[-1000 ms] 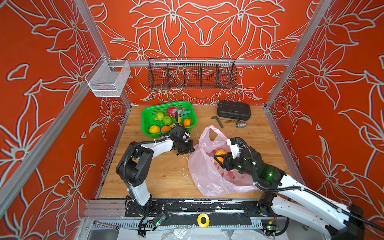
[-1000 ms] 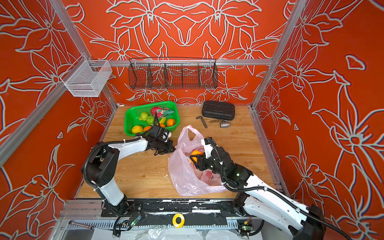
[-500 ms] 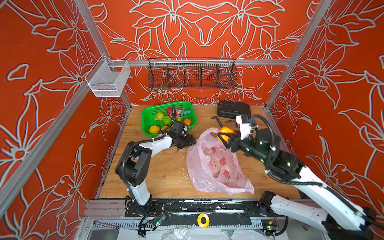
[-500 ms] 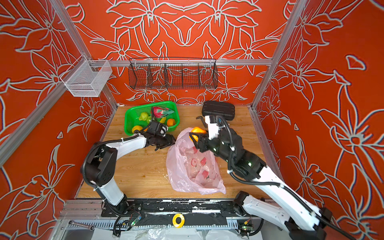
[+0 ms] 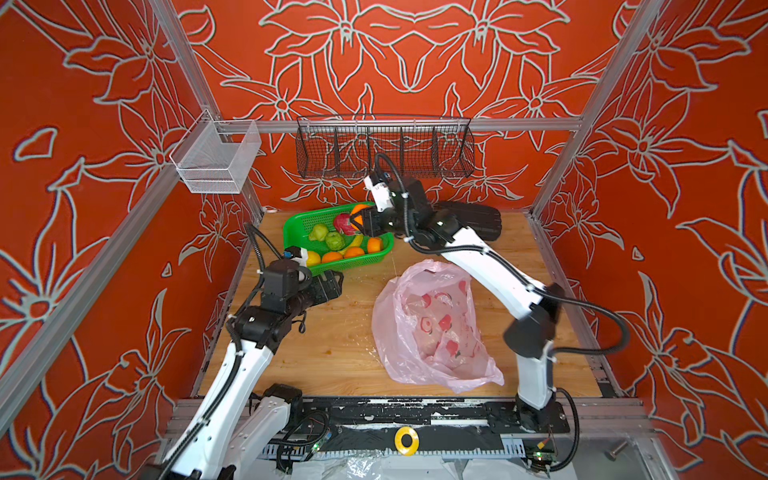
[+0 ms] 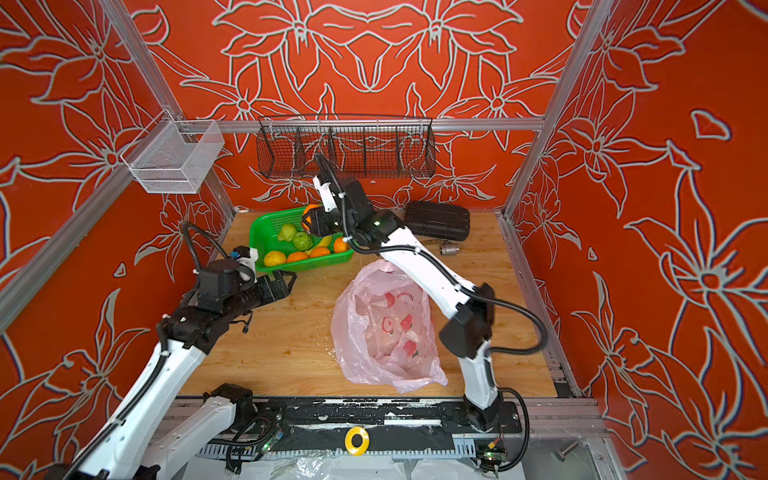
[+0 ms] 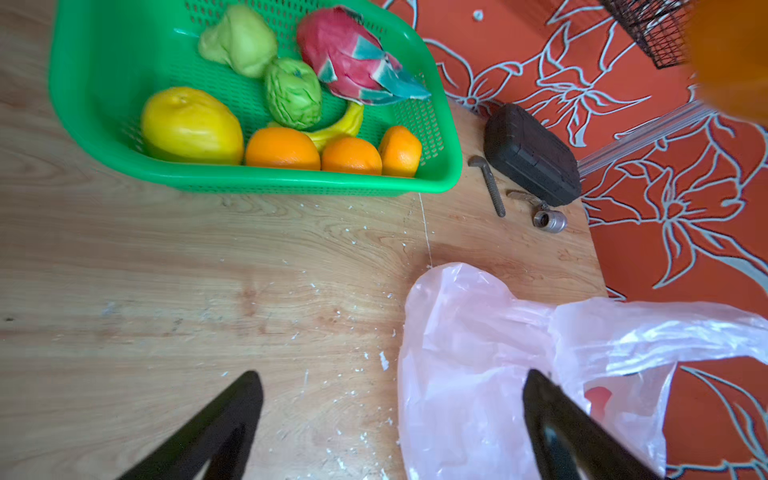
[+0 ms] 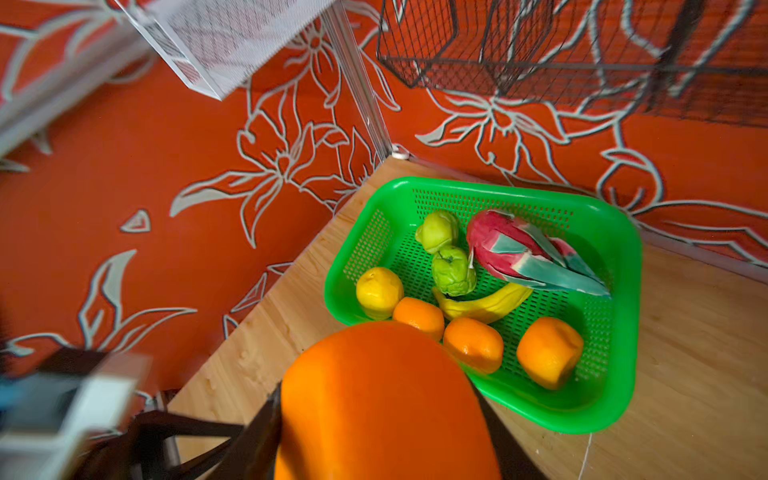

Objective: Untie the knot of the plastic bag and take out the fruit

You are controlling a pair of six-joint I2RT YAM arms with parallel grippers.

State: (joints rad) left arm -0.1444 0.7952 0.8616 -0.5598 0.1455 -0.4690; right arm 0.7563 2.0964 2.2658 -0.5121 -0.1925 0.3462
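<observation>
I will next bring the orange down onto the banana with my right gripper, between the dragon fruit and the oranges, and release it. The banana is below my gripper in the basket.
The pink plastic bag lies slack on the wooden table, its mouth open upward. My right gripper hangs over the basket, shut on an orange. In the basket lie three oranges, a yellow lemon, two green fruits, a dragon fruit and a banana. My left gripper stands open and empty, well above the table, left of the bag.
A black case, an L-shaped key and a small metal fitting lie at the back right. A black wire rack hangs on the back rail and a white mesh basket on the left rail.
My right gripper lifted the orange out of the bag and carried it back-left over the basket. My left gripper opened, let go of the bag's edge and drew back; the bag slumped.
</observation>
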